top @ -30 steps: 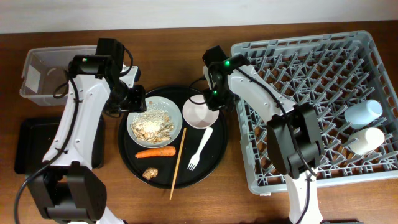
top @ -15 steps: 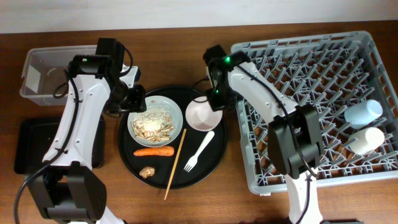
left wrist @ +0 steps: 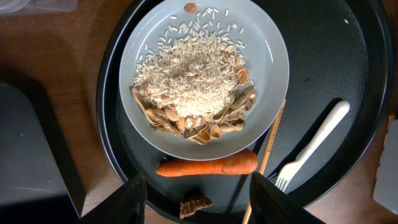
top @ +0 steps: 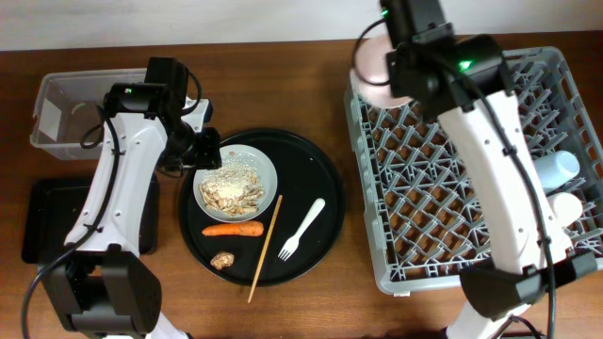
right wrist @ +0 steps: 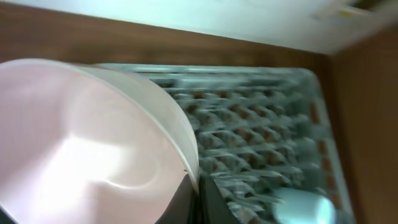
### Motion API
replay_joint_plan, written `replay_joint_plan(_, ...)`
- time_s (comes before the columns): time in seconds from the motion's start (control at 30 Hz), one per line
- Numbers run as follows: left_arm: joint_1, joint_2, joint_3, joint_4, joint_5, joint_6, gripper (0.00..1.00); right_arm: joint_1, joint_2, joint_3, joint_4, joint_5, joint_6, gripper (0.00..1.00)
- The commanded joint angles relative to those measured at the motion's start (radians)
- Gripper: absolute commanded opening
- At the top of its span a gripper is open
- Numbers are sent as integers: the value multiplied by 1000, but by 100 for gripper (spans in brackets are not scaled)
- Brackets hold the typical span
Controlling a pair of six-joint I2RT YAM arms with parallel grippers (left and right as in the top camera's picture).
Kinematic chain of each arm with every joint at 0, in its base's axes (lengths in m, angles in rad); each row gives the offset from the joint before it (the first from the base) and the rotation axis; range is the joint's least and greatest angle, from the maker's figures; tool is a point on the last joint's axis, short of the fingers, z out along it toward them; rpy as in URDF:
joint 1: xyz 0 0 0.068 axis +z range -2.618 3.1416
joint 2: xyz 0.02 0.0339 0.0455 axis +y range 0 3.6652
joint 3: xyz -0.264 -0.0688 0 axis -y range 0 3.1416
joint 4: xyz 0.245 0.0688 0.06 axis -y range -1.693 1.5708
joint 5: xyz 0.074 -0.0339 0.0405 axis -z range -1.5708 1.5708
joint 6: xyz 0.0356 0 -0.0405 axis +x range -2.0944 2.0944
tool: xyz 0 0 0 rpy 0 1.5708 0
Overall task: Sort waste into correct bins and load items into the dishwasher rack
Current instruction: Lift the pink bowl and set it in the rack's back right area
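My right gripper should swing to the right in the overhead view and turn the bowl (top: 373, 62). Then it should lower the bowl into the far part of the rack, where the pegs are empty.
My right gripper (right wrist: 198, 196) is shut on the rim of the pinkish-cream bowl (top: 373, 62), holding it in the air over the far-left corner of the grey dishwasher rack (top: 452, 188). My left gripper (top: 208, 151) hangs open above the left edge of the pale plate (top: 236, 182), which holds rice and food scraps. In the left wrist view its fingers (left wrist: 134, 200) frame the small brown lump (left wrist: 196, 206), with the carrot (left wrist: 208, 165) just beyond. The white fork (top: 303, 226) lies on the round black tray (top: 320, 169). A light-blue cup (top: 556, 169) and a white cup (top: 565, 207) lie in the rack.
A clear tub (top: 66, 113) stands at the far left, with a shallow black tray (top: 47, 221) in front of it. A wooden chopstick (top: 266, 247) lies slanted on the round tray between carrot and fork.
My right gripper closed on the bowl, lifted it off the round tray and carried it up over the rack's far-left corner. The fork and chopstick shifted a little. The left arm stayed still.
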Motion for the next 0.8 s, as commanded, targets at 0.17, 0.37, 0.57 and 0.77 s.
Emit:
replay_joint_plan(0.17,4,10,8,2,-3,1,53,-186,37,-5,98,795,327,4)
replay_joint_plan(0.37,3,10,8,-8,-3,1,53,-292,142,-6,142,878,327,4)
replay_joint_plan(0.57,3,10,8,-10,-3,1,53,-352,268,-7,140,878,326,4)
replay_joint_plan(0.77,3,10,8,-10,-3,1,53,-356,391,-7,142,869,327,4)
